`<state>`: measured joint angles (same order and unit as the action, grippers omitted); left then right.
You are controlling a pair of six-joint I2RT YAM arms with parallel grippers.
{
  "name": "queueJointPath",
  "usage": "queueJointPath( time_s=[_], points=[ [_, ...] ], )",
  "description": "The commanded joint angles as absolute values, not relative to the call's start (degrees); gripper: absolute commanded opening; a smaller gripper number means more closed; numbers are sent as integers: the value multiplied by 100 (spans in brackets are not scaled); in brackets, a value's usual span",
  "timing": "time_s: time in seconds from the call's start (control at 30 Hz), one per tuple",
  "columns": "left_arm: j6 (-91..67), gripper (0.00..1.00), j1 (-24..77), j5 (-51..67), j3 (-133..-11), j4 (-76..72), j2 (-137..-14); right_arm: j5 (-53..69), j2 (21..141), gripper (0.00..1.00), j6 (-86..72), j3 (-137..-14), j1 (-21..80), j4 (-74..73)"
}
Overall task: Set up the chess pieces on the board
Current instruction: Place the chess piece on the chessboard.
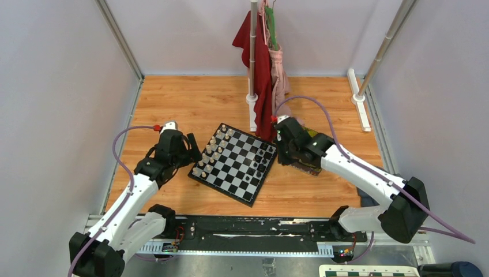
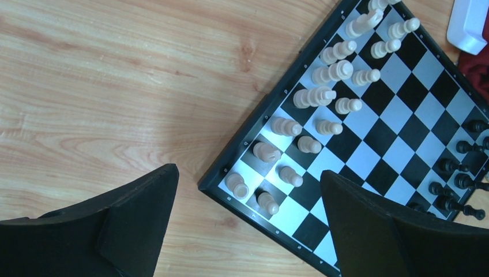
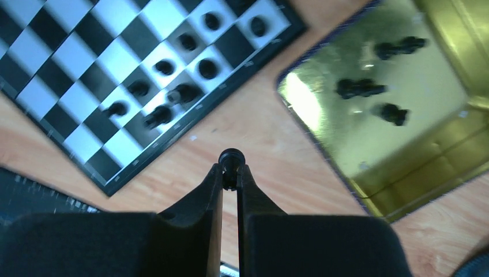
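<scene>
My right gripper holds the black piece, and the dark square at the board's near corner (image 1: 248,198) (image 3: 102,165) is empty. Next, my right gripper will move back over that square, then lower and release the black piece there.
The chequered board (image 1: 234,163) lies turned diamond-wise between the arms. Cream pieces fill its left side (image 2: 323,95). Several black chess pieces (image 3: 173,92) stand along its right side (image 1: 265,158). My right gripper (image 3: 230,173) is shut on a small black chess piece (image 3: 231,160), held above the wood between the board (image 3: 104,86) and the gold tin tray (image 3: 438,167). Three black pieces (image 3: 360,88) lie in that tray. My left gripper (image 2: 248,225) is open over the board's near-left corner (image 2: 230,193), with nothing between its fingers.
A stand with red and pink cloths (image 1: 262,69) rises behind the board. White post feet (image 1: 358,98) sit at the back right. The gold tray (image 1: 308,167) lies under the right wrist. Enclosure walls close both sides.
</scene>
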<state>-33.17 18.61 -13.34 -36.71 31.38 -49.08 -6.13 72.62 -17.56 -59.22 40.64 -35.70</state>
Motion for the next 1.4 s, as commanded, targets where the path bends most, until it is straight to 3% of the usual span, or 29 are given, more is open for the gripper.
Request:
queueJointPath(
  time_s=[0.0, 0.4, 0.9, 1.37],
  points=[
    [-3295, 100, 1890, -1181, -3550, 3298, -4746, -739, 7109, 0, -1953, -5765, 4941, -3983],
    [-3297, 100, 1890, -1165, -3440, 3432, -4466, -1299, 8210, 0, -2526, -6179, 6897, -3876],
    [-3108, 100, 1890, -1829, -4007, 3631, -4308, -859, 9414, 0, -2368, -6775, 7110, -3356],
    [-3026, 100, 1890, -2190, -4182, 3590, -4212, -654, 9717, 0, -2307, -6840, 7119, -3236]
  ],
)
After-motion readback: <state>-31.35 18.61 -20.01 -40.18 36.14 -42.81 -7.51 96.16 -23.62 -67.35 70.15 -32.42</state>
